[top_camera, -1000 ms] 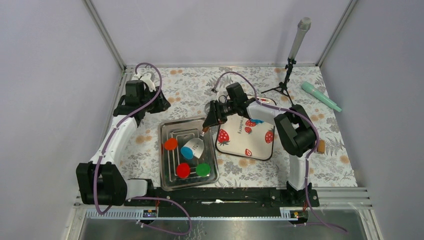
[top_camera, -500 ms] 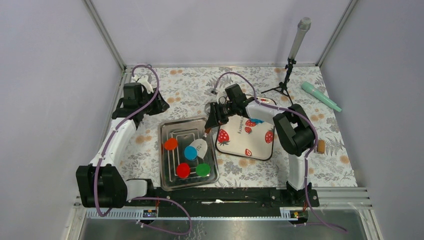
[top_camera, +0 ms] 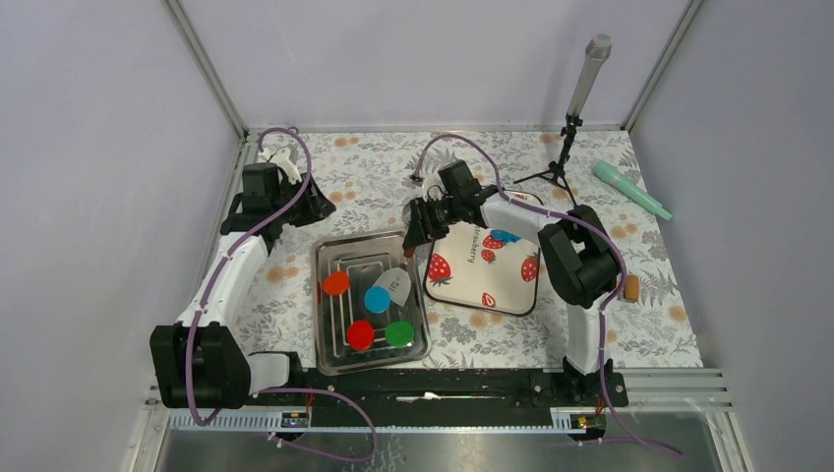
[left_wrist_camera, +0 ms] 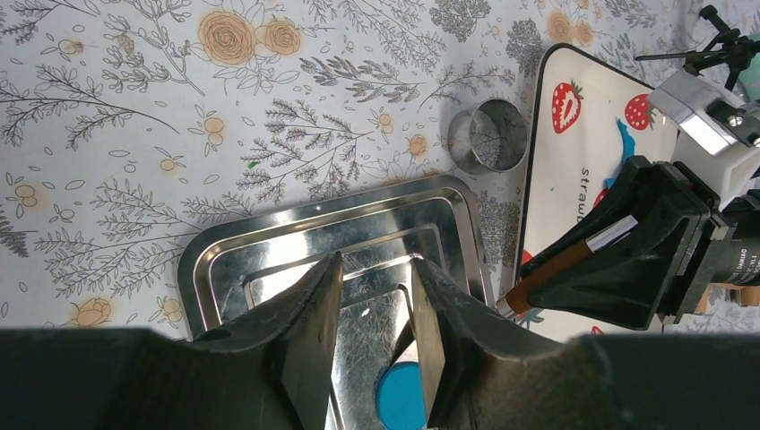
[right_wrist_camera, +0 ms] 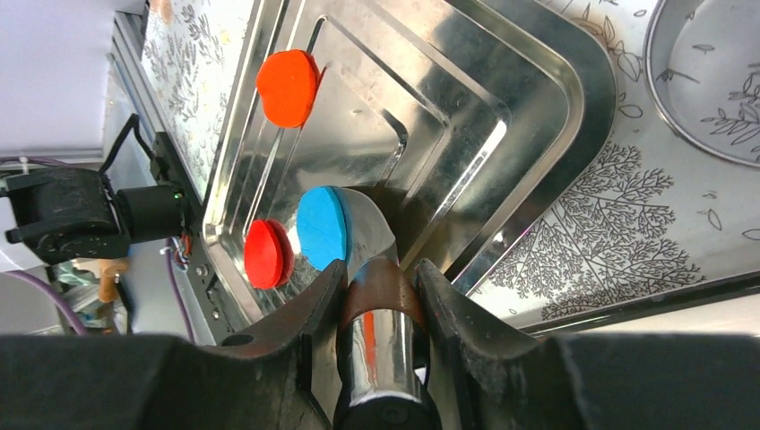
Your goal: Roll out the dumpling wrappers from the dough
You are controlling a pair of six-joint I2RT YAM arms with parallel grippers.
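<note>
My right gripper lifts across the mat next, then lowers and releases the spatula on the cloth near the teal microphone, with the blue disc (top_camera: pixel 377 299) in the tray.
A round blue dough disc (top_camera: pixel 377 299) lies in the metal tray (top_camera: pixel 334 256) beside orange (top_camera: pixel 335 283), red (top_camera: pixel 360 334) and green (top_camera: pixel 398 334) discs. A ragged blue dough scrap (top_camera: pixel 505 236) sits on the strawberry mat (top_camera: pixel 487 280). My right gripper (right_wrist_camera: pixel 378 269) is shut on a spatula handle (right_wrist_camera: pixel 384 309). The spatula's blade (right_wrist_camera: pixel 369 224) rests against the blue disc (right_wrist_camera: pixel 320 226) inside the tray. My left gripper (left_wrist_camera: pixel 376 264) hovers over the cloth just beyond the tray's far left corner, open, with the blue disc in the tray (left_wrist_camera: pixel 269 237) showing between its fingers.
A metal ring cutter (left_wrist_camera: pixel 488 134) stands on the floral cloth between tray and mat. A microphone on a small tripod (top_camera: pixel 575 108) and a teal microphone (top_camera: pixel 629 189) are at the far right. The left arm (top_camera: pixel 236 265) runs along the tray's left side.
The right gripper and spatula have drawn back slightly toward the far right, and the blue disc has shifted a little right with the blade. The left arm has barely moved.
</note>
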